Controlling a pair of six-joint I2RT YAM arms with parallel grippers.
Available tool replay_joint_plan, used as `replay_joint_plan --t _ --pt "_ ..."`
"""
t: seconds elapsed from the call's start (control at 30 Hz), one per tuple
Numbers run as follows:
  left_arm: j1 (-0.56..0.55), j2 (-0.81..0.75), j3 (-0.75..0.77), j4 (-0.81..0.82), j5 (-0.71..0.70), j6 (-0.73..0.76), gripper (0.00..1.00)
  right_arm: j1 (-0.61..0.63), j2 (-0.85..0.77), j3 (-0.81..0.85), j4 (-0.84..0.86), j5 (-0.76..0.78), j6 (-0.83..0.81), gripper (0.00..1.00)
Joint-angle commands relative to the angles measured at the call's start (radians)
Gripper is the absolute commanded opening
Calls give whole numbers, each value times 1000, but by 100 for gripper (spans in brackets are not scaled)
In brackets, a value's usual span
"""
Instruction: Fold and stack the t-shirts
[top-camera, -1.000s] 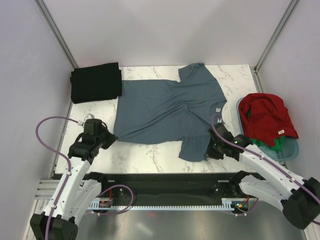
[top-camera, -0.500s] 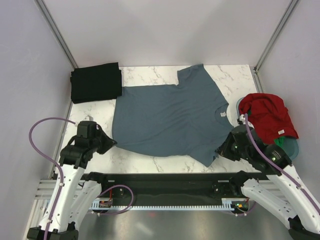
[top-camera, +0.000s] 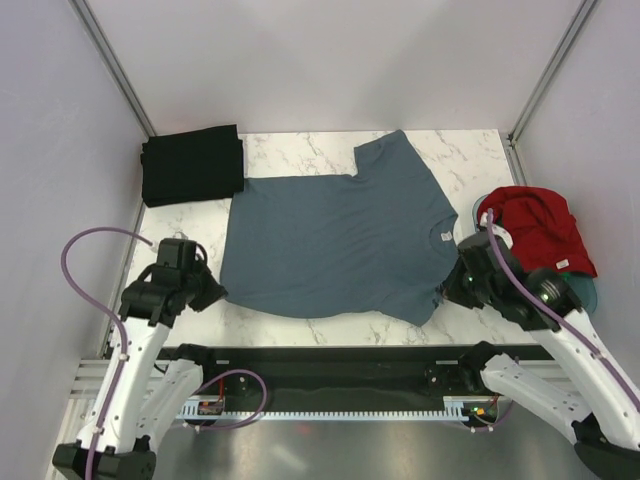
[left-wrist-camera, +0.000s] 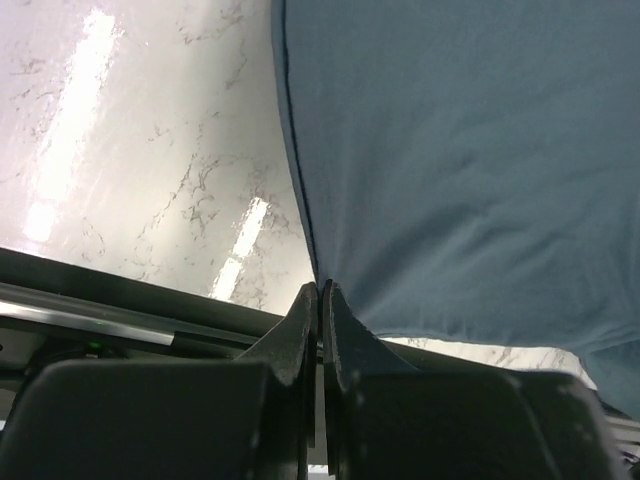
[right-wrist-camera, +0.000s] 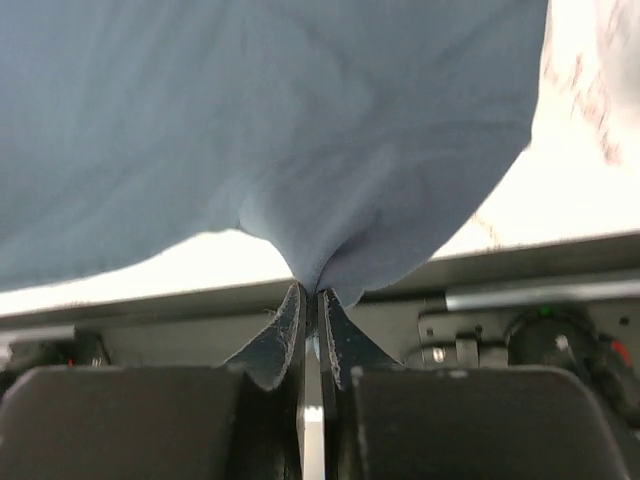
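The robot needs to move its right gripper outward over the t-shirt and let go of the sleeve edge by the t-shirt's far shoulder (top-camera: 416, 192), because the near sleeve still sticks out toward the bar.
The slate blue-grey t-shirt (top-camera: 340, 235) is spread out over the marble table, its near edge held up, collar to the right. My left gripper (top-camera: 218, 286) is shut on its near-left hem corner; the left wrist view shows the cloth (left-wrist-camera: 450, 170) pinched at my fingertips. My right gripper (top-camera: 448, 290) is shut on the near-right sleeve edge, with the cloth (right-wrist-camera: 300, 130) bunched between the jaws in the right wrist view. The black t-shirt (top-camera: 192, 164) lies folded at the back left. The red t-shirt (top-camera: 535, 235) lies heaped in the tub, over the green one (top-camera: 560, 290), which only peeks out.
The pale blue plastic tub (top-camera: 588, 296) sits at the right table edge. Grey walls and metal posts close in the left, back and right. A black rail (top-camera: 330, 365) runs along the near table edge between the arm bases.
Both grippers pulled the blue-grey shirt's near edge outward and up. The shirt went from creased, with a folded sleeve, to spread out. The right gripper moved right, the left slightly left.
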Motion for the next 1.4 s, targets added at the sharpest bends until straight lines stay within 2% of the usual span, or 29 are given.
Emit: replay_joint_plan --t 0.0,0.1,0.33,0.47,0.83,1.03,1.07,1.1,1.13,1.17,1.2,1.23,1.3,1.37 --pt "7 103 56 71 -20 59 2 9 139 94 113 117 -49 0" --pt "9 210 87 135 -50 84 2 -2 279 172 178 203 -105 0" --pt "14 433 171 232 -129 137 2 -176 538 322 307 170 -289 0" --pt "38 536 216 275 -141 174 2 -232 692 413 334 171 -364 0" --pt "106 789 300 353 -130 216 2 -316 949 588 359 128 -403 0" --pt "127 973 410 366 -72 249 4 -351 1063 674 357 140 -401 0" --pt "132 993 449 364 -58 260 7 -359 1081 689 360 143 -401 1" --pt "144 1019 469 361 -19 271 19 -373 1104 710 357 137 -408 8" --pt "152 1050 508 358 6 289 31 -380 1158 771 335 122 -426 35" --pt "155 1064 528 350 40 297 47 -390 1187 808 306 123 -431 54" --pt "155 1065 544 340 69 303 64 -397 1216 853 269 131 -434 69" --pt "182 1059 555 330 69 305 86 -408 1249 920 234 140 -435 77" --pt "190 983 540 321 49 298 98 -419 1218 904 216 148 -440 80" --pt "195 873 469 326 48 279 98 -423 1096 754 294 136 -432 86"
